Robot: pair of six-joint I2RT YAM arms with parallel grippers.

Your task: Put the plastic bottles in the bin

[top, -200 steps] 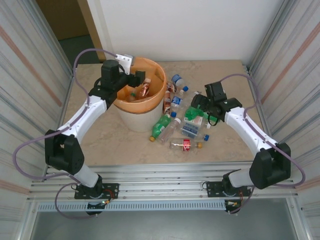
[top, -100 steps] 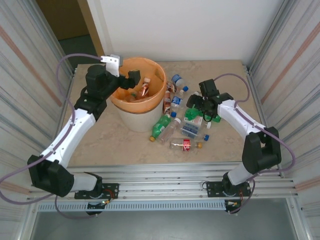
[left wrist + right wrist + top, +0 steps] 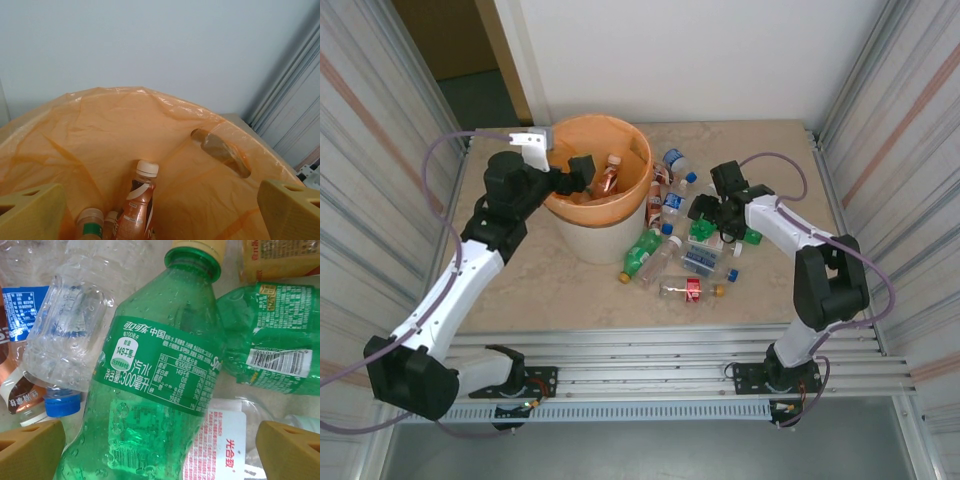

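Note:
The green bottle's body past the label [image 3: 142, 437] from its yellow cap is below my open fingers. I should lower my right gripper around it next and close.
The bin [image 3: 588, 238] is an off-white bucket lined with an orange bag [image 3: 100, 130]. Inside it a brown-labelled bottle [image 3: 136, 205] with a white cap stands beside a green-labelled one [image 3: 90, 226]. My left gripper [image 3: 576, 174] hangs open over the bin's near-left rim; its fingers [image 3: 30, 215] hold nothing. Several plastic bottles [image 3: 665, 255] lie heaped right of the bin. My right gripper [image 3: 708, 222] is low over that heap, open, a finger on each side of a green bottle [image 3: 155, 390] with a yellow cap, with a gap on the right side.
Around the green bottle lie a clear bottle [image 3: 65, 340] with a blue cap, a second green bottle [image 3: 270, 360] and a white-labelled one [image 3: 225, 450]. Metal frame walls [image 3: 880, 150] close in both sides of the table. Bare tabletop [image 3: 530, 290] lies at the near left.
My left gripper opened wide and its arm swung left, staying over the bin's rim. My right gripper moved left and further onto the heap, down around the green bottle.

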